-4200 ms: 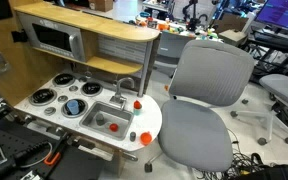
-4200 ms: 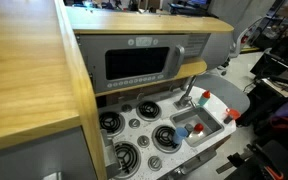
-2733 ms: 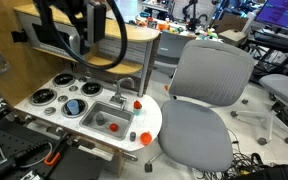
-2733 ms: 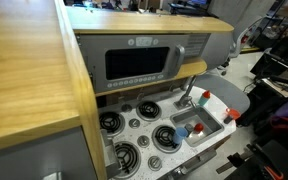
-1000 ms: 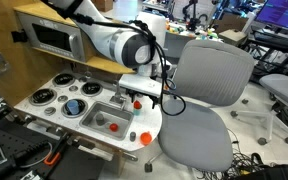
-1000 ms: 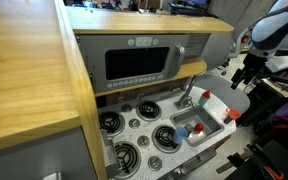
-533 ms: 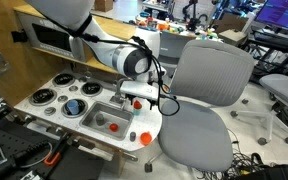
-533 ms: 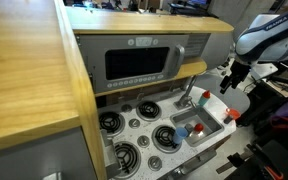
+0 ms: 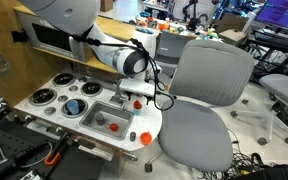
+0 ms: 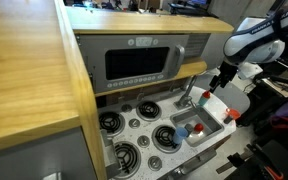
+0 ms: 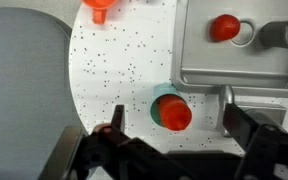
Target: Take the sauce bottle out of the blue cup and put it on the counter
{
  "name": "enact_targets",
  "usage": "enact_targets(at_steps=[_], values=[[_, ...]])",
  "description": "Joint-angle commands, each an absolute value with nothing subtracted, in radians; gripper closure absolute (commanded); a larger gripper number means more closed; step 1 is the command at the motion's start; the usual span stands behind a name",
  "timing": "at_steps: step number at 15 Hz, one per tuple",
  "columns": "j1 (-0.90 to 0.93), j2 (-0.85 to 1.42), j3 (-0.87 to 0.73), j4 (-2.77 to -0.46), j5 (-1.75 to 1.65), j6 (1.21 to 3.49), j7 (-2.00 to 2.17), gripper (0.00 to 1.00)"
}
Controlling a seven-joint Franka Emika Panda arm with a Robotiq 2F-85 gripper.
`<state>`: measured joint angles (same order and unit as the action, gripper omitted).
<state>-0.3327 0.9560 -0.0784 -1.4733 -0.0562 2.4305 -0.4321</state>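
The bottle's red cap pokes up past the blue-green cup's rim, so I will bring my open gripper down around the cap next, then close there.
A red-capped sauce bottle stands upright in a blue-green cup on the white speckled counter, beside the sink's edge. In the wrist view my gripper is open, with one finger on each side of the cup and above it. It holds nothing. In both exterior views the gripper hangs just over the bottle's red cap, behind the sink.
The grey sink holds a small red object. Its faucet stands close to the gripper. Another orange-red item stands at the counter's front corner. Stove burners lie further along. A grey office chair is beside the counter.
In exterior view 2 the arm came into view from the right and swung down over the counter. In the last second the gripper moved in above the cup and bottle beside the sink.
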Motion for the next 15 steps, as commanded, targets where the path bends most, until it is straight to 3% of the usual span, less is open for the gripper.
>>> enact_targets(at_steps=[1,15], values=[[-0.336,1.027,-0.062,-1.375,-0.063,2.384,-0.424,0.00],[-0.311,1.124,-0.062,-1.267,-0.066,2.375,-0.394,0.03]])
